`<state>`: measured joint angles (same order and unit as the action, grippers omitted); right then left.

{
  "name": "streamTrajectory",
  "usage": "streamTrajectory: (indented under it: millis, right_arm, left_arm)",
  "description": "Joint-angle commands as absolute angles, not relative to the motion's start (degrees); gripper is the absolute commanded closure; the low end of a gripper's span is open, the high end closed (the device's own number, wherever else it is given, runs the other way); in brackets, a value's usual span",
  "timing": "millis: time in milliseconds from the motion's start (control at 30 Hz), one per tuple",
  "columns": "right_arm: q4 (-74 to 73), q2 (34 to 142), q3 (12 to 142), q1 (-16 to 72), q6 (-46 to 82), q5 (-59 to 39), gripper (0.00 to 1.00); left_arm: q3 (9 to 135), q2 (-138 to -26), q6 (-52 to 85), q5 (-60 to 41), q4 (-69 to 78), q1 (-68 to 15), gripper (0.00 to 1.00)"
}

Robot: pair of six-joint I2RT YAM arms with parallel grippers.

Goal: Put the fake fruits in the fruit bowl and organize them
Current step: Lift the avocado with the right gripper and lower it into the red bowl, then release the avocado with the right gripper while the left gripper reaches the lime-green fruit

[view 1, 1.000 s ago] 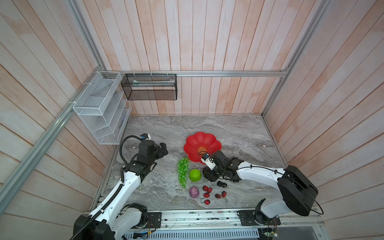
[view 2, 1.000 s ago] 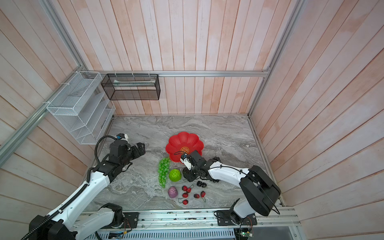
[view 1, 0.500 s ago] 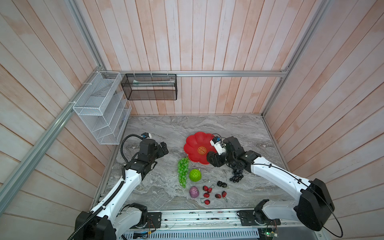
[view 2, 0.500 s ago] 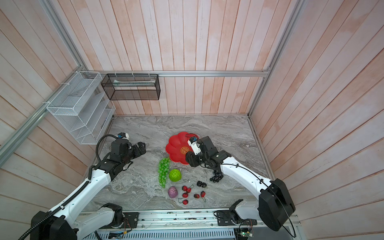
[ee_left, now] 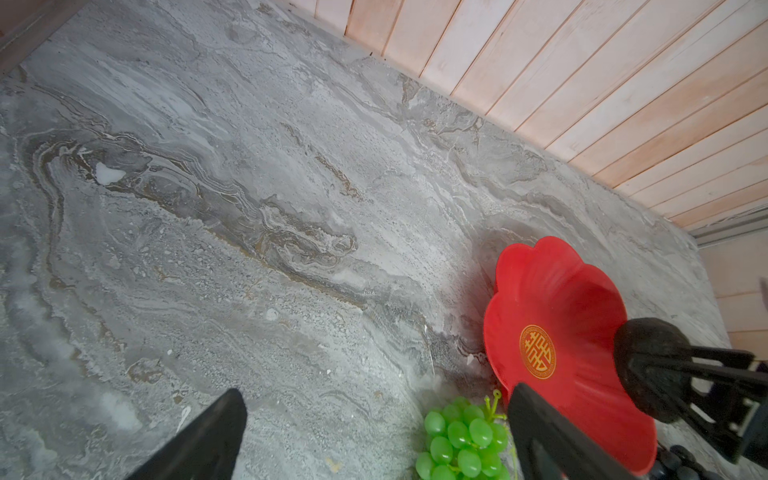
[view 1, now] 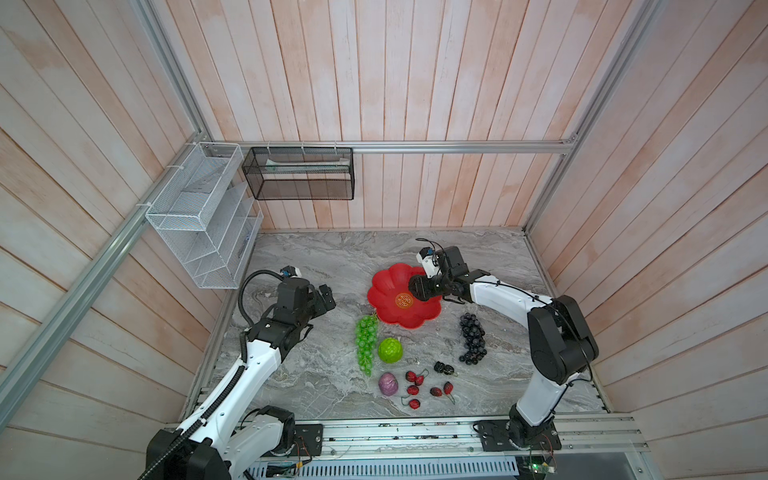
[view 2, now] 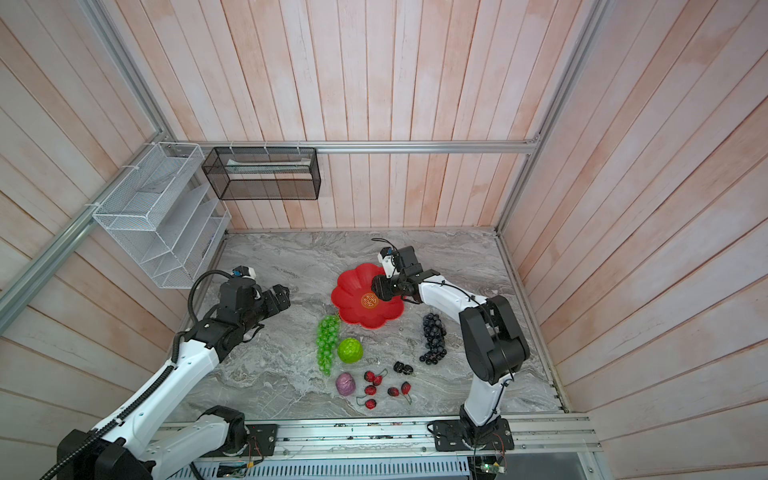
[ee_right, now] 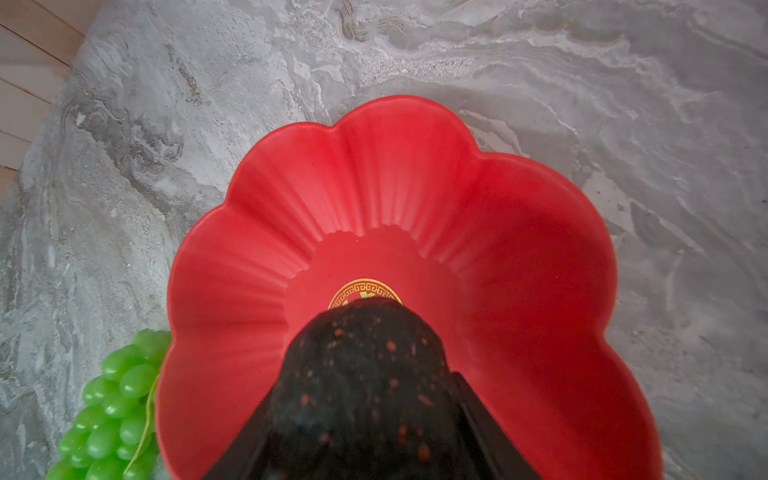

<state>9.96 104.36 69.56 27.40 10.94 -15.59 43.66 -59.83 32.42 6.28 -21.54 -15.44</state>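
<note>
Next, my right gripper comes down toward the bowl's bottom (ee_right: pixel 420 276) beside the gold emblem, where an empty spot lies below, and releases the dark avocado-like oval (ee_right: pixel 361 374) there.
My right gripper (view 1: pixel 419 287) (ee_right: pixel 365 399) is shut on the dark avocado-like oval (ee_right: pixel 361 374) (ee_left: pixel 648 353) and holds it just above the red fruit bowl (view 1: pixel 386 286) (view 2: pixel 353 316) (ee_right: pixel 374 187), near its gold emblem. The bowl holds no fruit. On the table in front of it lie the green grape bunch (view 1: pixel 365 345) (ee_left: pixel 461 440), the lime-green ball (view 1: pixel 390 350), the purple ball (view 1: pixel 387 383), several red berries (view 1: pixel 415 382) and black berries (view 1: pixel 444 368). The dark grape bunch (view 1: pixel 471 338) lies to the right. My left gripper (view 1: pixel 326 293) (ee_left: pixel 374 419) hovers open and empty, left of the bowl.
A white wire basket (view 1: pixel 199 216) hangs on the left wall and a black mesh basket (view 1: pixel 299 178) on the back wall. Wooden walls close in the marble table on three sides. An aluminium rail (view 1: pixel 415 432) runs along the front edge.
My right gripper has carried the dark oval from beside the lime-green ball back and up over the bowl, uncovering the dark grape bunch. The left arm has hardly moved.
</note>
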Motion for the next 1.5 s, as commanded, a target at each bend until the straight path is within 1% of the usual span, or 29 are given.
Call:
streamTrajectory:
  millis: [0,267,600,733,833,933,1033,1167,1333,1467]
  right_arm:
    - [6.79,107.38,72.04,27.51,11.21,-14.73,0.51]
    - [4.91,112.02,73.21,27.57,12.01,-13.82,0.51]
    - [3.05,115.68,74.46,27.77,13.29,-13.80,0.48]
    - [2.95,116.28,74.91,27.98,13.18,-12.10,0.47]
    - [2.66,116.44,74.80,27.97,13.29,-12.17,0.44]
    - [2.32,116.55,74.58,28.19,13.47,-12.18,0.37]
    - [1.90,115.97,74.31,28.37,13.36,-11.71,0.34]
    - [3.34,113.75,74.91,28.56,11.92,-9.81,0.24]
    - [5.72,108.29,74.48,28.65,9.62,-7.79,0.22]
    - [6.84,101.98,72.11,28.87,6.75,-5.06,0.20]
  left_arm:
    - [45.29,-59.94,32.95,5.93,-22.16,-15.64,0.00]
    - [47.36,-62.19,33.66,5.91,-25.22,-15.64,0.00]
    - [46.94,-63.28,34.19,4.47,-24.50,-15.64,0.00]
    - [46.85,-63.28,34.02,4.74,-24.50,-15.60,0.00]
    - [46.91,-63.53,33.84,4.49,-24.83,-15.62,0.00]
    - [48.00,-64.56,33.75,3.84,-26.53,-15.64,0.00]
    - [49.84,-65.94,33.66,2.83,-28.72,-15.64,0.00]
    - [51.12,-67.07,32.93,1.36,-30.87,-15.64,0.00]
    - [52.56,-68.61,30.95,-3.39,-32.86,-15.64,0.00]
    - [54.67,-72.58,28.61,-8.61,-35.14,-16.83,0.00]
